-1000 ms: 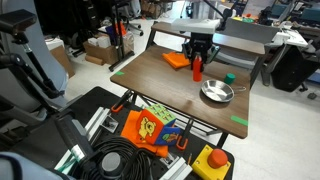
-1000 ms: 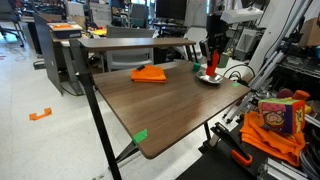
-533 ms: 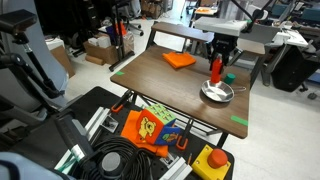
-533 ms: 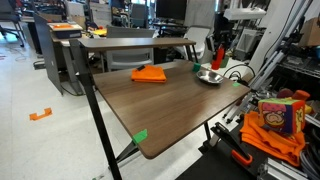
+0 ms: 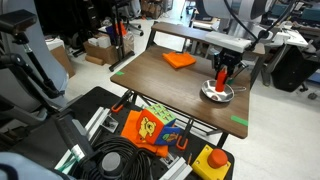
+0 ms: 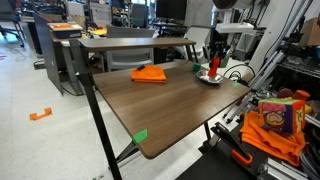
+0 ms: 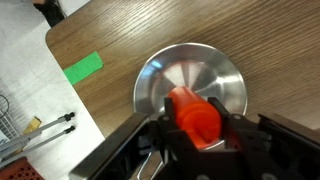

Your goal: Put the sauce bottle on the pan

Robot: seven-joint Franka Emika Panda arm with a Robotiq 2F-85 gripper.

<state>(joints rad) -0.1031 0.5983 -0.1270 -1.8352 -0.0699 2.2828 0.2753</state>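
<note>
The pan is directly below, so my gripper should next lower the upright red-orange sauce bottle onto the middle of the silver pan and open to let it go.
My gripper (image 5: 221,72) is shut on the red-orange sauce bottle (image 5: 221,80) and holds it upright right over the shiny silver pan (image 5: 209,94) near the table's far corner. In the wrist view the bottle (image 7: 193,114) sits between my two black fingers (image 7: 195,128), with the round pan (image 7: 165,80) directly beneath it. In an exterior view the bottle (image 6: 214,66) stands above the pan (image 6: 204,78). Whether the bottle's base touches the pan is not visible.
A flat orange cloth (image 5: 180,60) (image 6: 150,73) lies on the wooden table (image 5: 160,85). Green tape marks the table edge (image 7: 83,67) (image 6: 140,136). A small green object stands near the pan. Cables and a toy box (image 5: 152,127) lie on the black stand by the table.
My gripper has carried the sauce bottle sideways from beside the orange cloth to a spot over the pan and lowered it toward the pan.
</note>
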